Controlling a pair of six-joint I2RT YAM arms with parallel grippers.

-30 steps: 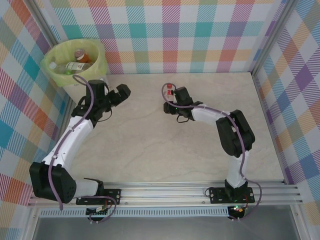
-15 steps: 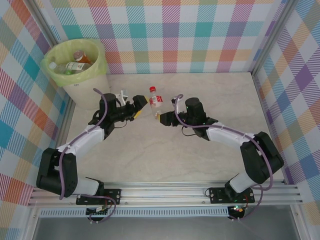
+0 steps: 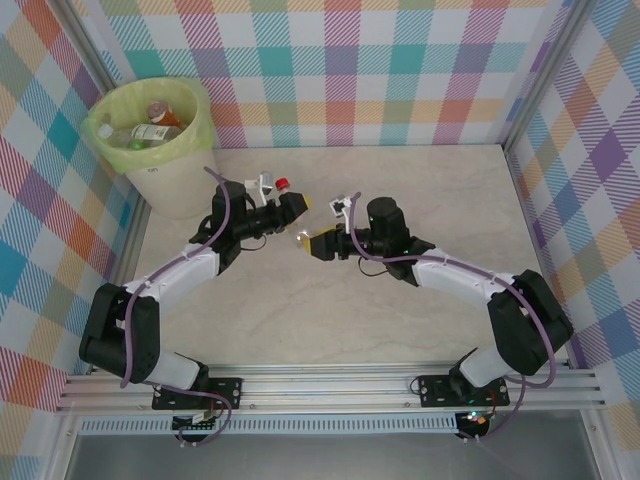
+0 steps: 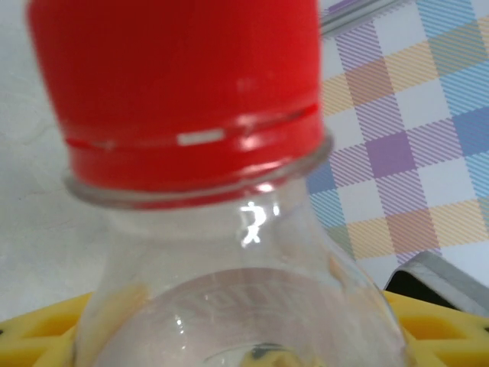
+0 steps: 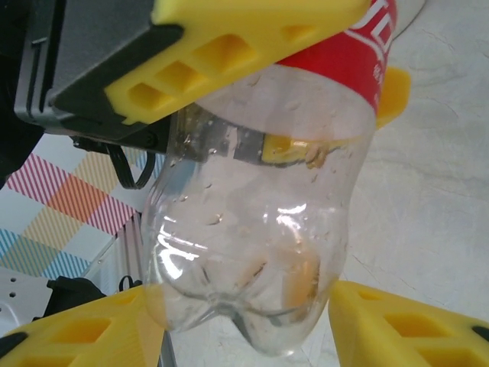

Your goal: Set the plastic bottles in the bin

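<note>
The bottle goes up and outward over the bin's bagged rim next, and my left gripper releases it. The bin's opening (image 3: 150,122), already holding bottles, lies outward.
One plastic bottle (image 3: 289,197), clear with a red cap (image 4: 176,76) and a red label (image 5: 359,57), hangs over the table between my two arms. My left gripper (image 3: 290,202) is around its upper body; its yellow fingers (image 5: 229,46) are on either side of it at the label, below the cap. My right gripper (image 5: 244,325) stands open around the bottle's base (image 5: 252,290), with a gap at the right finger. From above, the right gripper (image 3: 326,226) sits just right of the bottle. The bin (image 3: 172,186), white with a yellow-green bag, stands at the far left with several bottles (image 3: 152,131) inside.
Checked walls close off the back and both sides. A metal rail (image 3: 330,385) runs along the near edge by the arm bases. The beige tabletop (image 3: 400,330) lies open in front of and behind the arms.
My left gripper has closed on the bottle that the right gripper held up. The right jaws have spread. The bottle has shifted left, toward the left arm.
</note>
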